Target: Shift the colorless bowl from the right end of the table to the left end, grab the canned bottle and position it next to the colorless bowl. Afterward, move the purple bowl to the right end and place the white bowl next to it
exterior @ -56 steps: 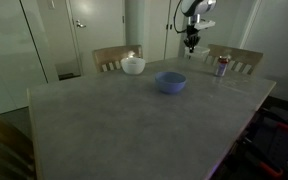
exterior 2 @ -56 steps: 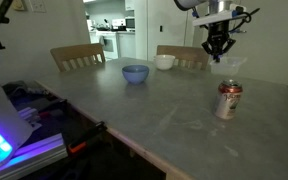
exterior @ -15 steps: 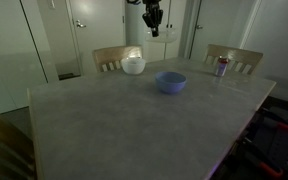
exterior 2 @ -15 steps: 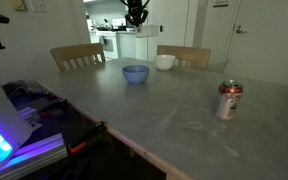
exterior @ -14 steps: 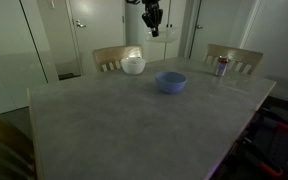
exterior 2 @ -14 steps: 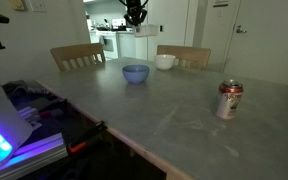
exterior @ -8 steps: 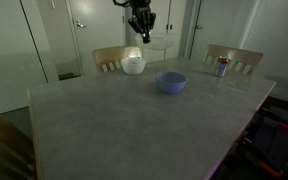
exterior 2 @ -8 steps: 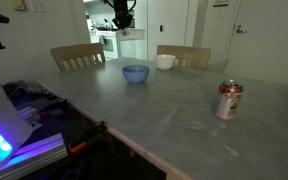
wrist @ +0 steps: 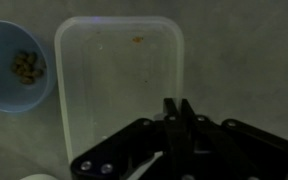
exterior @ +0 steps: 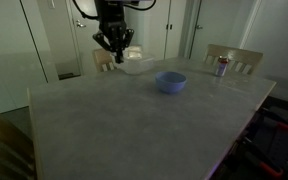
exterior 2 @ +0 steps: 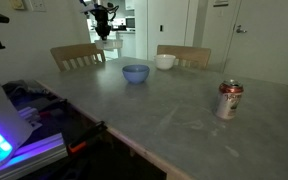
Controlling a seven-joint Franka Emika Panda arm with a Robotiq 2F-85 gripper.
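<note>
My gripper should move away from the purple bowl (exterior: 170, 82) and down onto the table end opposite the canned bottle, because that end is bare. It should let go of the rim of the colorless bowl there.
In the wrist view my gripper (wrist: 179, 108) is shut on the rim of the colorless bowl (wrist: 119, 90), a clear squarish container that I hold in the air. In both exterior views the gripper (exterior: 114, 43) (exterior 2: 102, 24) is high above the table's far edge. The purple bowl (exterior: 170, 82) (exterior 2: 135, 73) (wrist: 14, 65) sits mid-table and holds some small bits. The white bowl (exterior: 134, 67) (exterior 2: 165, 62) stands near the far edge, just beside the gripper in an exterior view. The can (exterior: 222, 66) (exterior 2: 229, 100) stands upright at one end of the grey table (exterior: 134, 130).
Two wooden chairs (exterior: 234, 57) (exterior 2: 74, 55) stand behind the table's far edge. Doors and an open doorway lie beyond. Lit equipment (exterior 2: 9, 135) sits beside the table's near corner in an exterior view.
My gripper has carried the colorless bowl sideways along the far edge, past the white bowl, and has come down a little. The other bowls and the can have not moved.
</note>
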